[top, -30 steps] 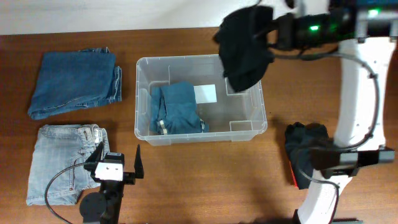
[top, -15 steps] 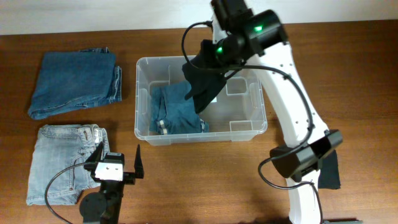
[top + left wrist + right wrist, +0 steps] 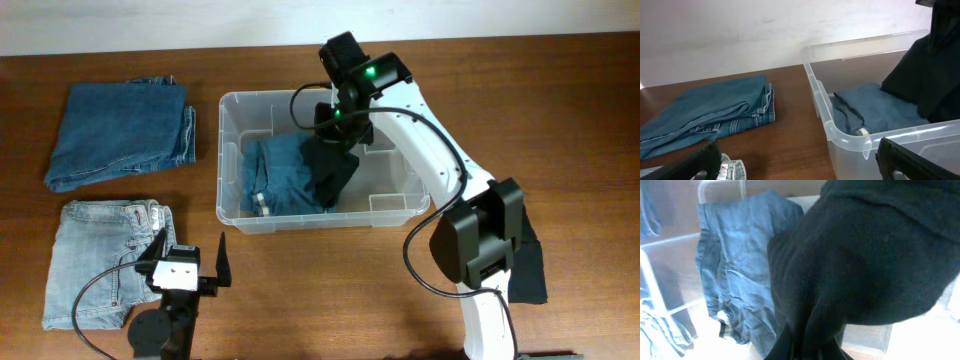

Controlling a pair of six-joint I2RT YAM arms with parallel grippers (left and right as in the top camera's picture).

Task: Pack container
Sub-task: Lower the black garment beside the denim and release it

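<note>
The container's bare bottom is below my right gripper on the right side in the overhead view. I will next lower the gripper that way and release the black garment.
The clear plastic container stands mid-table and holds folded teal-blue jeans. My right gripper is over the container, shut on a black garment that hangs down into the container onto the jeans. In the right wrist view the black garment fills most of the frame and hides the fingers, beside the blue jeans. My left gripper is open and empty near the front edge; its view shows the container at the right.
Folded dark-blue jeans lie at the far left, also in the left wrist view. Light-wash jeans lie front left. Another black garment lies at the front right by the right arm's base.
My right gripper has swung left from over the container's far right corner and lowered the black garment into the container. The left arm has not moved.
</note>
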